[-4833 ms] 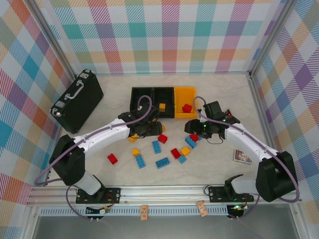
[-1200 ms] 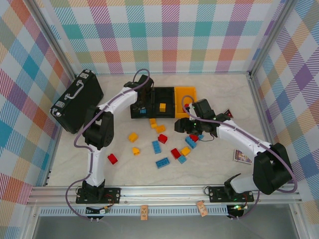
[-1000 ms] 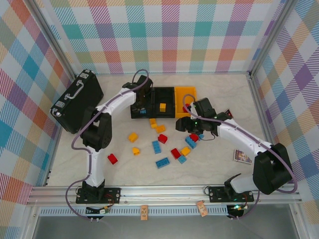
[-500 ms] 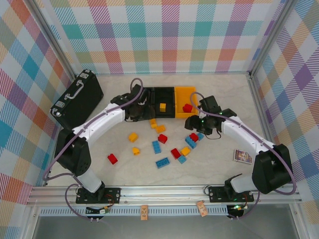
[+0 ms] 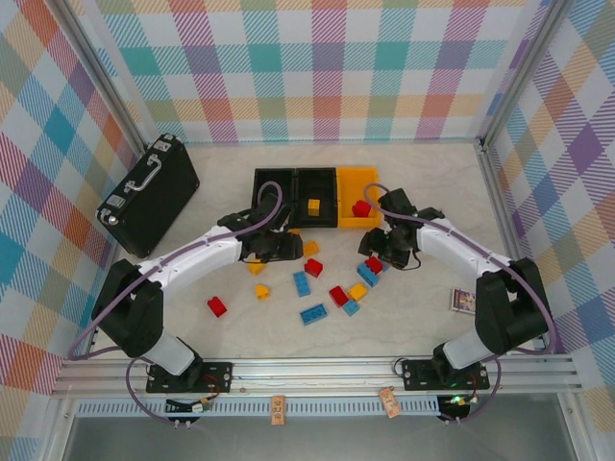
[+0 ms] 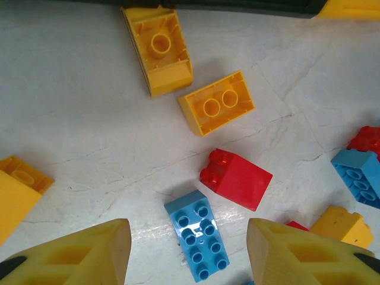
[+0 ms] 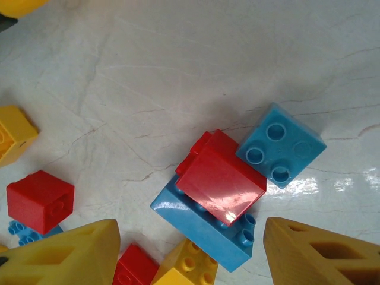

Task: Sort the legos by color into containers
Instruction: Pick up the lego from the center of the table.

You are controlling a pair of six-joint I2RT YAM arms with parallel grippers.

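Observation:
The red brick [image 7: 222, 179] sits below my right gripper, raised on a blue brick: I will bring the open fingers down around its sides and close above the blue studs.
Loose legos lie in the middle of the table: red [image 5: 217, 306], blue [image 5: 313, 313] and yellow [image 5: 261, 291] ones among several. My left gripper [image 5: 288, 247] hovers open over them, with a blue eight-stud brick [image 6: 199, 243] on the table between its fingertips [image 6: 187, 255] and a red brick [image 6: 236, 178] just beyond. My right gripper [image 5: 381, 253] is open [image 7: 190, 255] above a red brick [image 7: 221, 176] resting on a blue brick [image 7: 205, 222]. At the back stand two black bins [image 5: 272, 182] [image 5: 327, 182] and a yellow-orange bin [image 5: 357, 182].
A yellow brick [image 5: 312, 205] lies in the middle black bin and a red brick [image 5: 361, 207] in the yellow-orange bin. A large black case [image 5: 149, 192] lies at the left. A small printed card [image 5: 468, 302] lies at the right.
My left gripper has come back from the left black bin toward me and now hovers over the loose bricks. My right gripper has shifted a little to the right over the red-on-blue pile.

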